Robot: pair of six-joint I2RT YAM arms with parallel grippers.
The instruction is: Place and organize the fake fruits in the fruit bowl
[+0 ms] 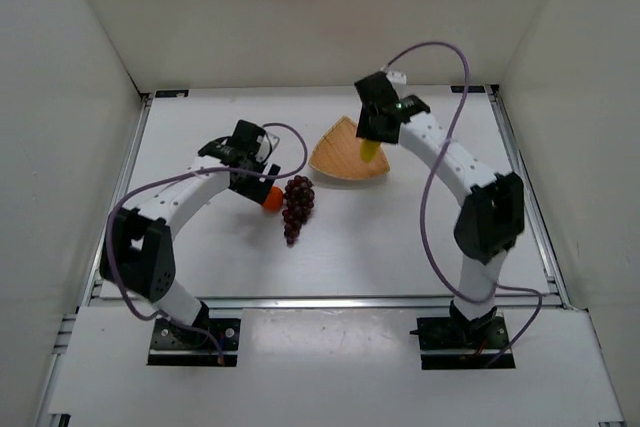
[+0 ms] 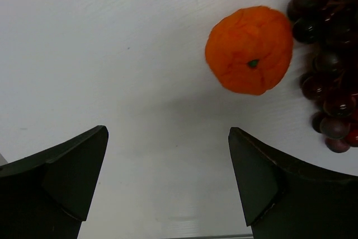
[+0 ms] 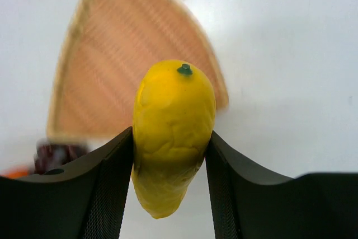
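Observation:
I will move my left gripper to the right in the top view and lower its fingers on both sides of the orange (image 1: 271, 198) (image 2: 249, 49), because the orange is beyond the ends of its open fingers.
The tan wicker bowl (image 1: 347, 152) lies at the back middle of the table and shows in the right wrist view (image 3: 120, 65). My right gripper (image 1: 372, 143) is shut on the yellow fruit (image 3: 172, 132) and holds it above the bowl's right edge. The orange (image 1: 271, 198) lies on the table touching the dark grape bunch (image 1: 297, 207). In the left wrist view the orange (image 2: 249, 49) sits ahead and to the right of my open, empty left gripper (image 2: 168, 166), with the grapes (image 2: 327, 54) at its right.
White walls enclose the table on three sides. Metal rails (image 1: 527, 187) run along the table's edges. Purple cables loop over both arms.

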